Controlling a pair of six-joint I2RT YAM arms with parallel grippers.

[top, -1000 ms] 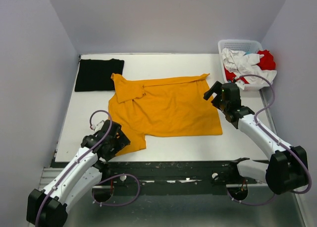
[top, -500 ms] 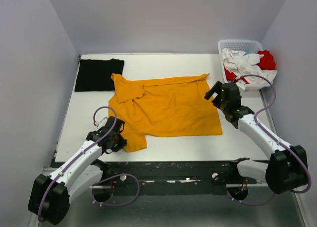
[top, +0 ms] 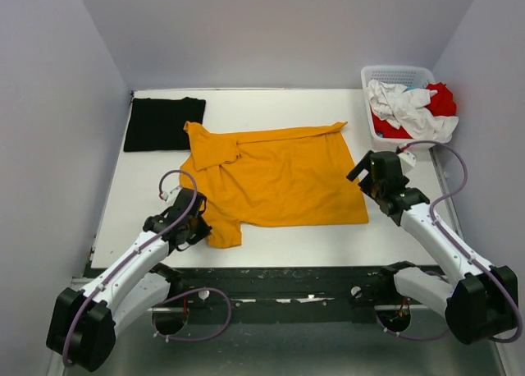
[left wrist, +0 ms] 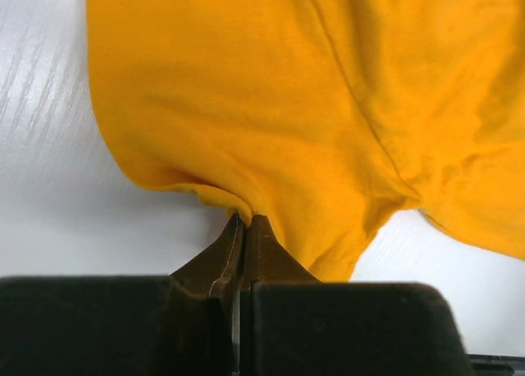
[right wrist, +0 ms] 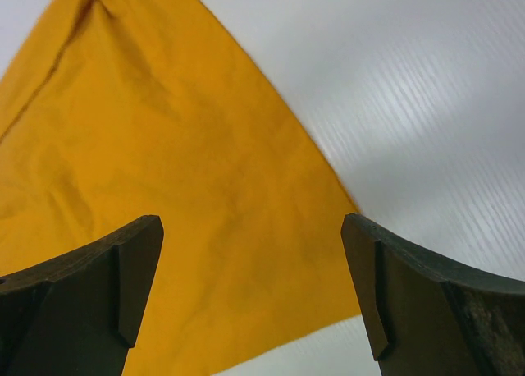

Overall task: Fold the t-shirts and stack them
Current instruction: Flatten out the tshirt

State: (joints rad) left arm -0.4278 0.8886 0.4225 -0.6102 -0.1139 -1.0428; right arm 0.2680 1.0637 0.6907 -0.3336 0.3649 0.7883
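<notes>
My right gripper should next move back and down to close on the orange shirt's near basket-side corner (top: 365, 221), because that corner is below it and nearer my base.
A mustard orange-yellow t-shirt (top: 275, 175) lies spread across the middle of the table. My left gripper (top: 199, 226) is shut on the rim of the shirt's near-left sleeve. In the left wrist view the jaws (left wrist: 248, 222) meet with a fold of the orange cloth (left wrist: 328, 105) pinched at their tips. My right gripper (top: 361, 169) hangs open over the shirt's right edge. In the right wrist view, orange cloth (right wrist: 164, 187) shows between its spread fingers (right wrist: 253, 286), which hold nothing. A black t-shirt (top: 164, 123) lies folded at the back left.
A white lattice basket (top: 373, 74) stands at the back right with a crumpled white shirt (top: 406, 105) and a red shirt (top: 441, 99) in it. Bare white table (top: 271, 105) shows behind the orange shirt and along the near edge.
My left gripper moved in to the sleeve and shut on its rim, bunching the cloth a little. My right gripper drew back toward the near right and stayed open.
</notes>
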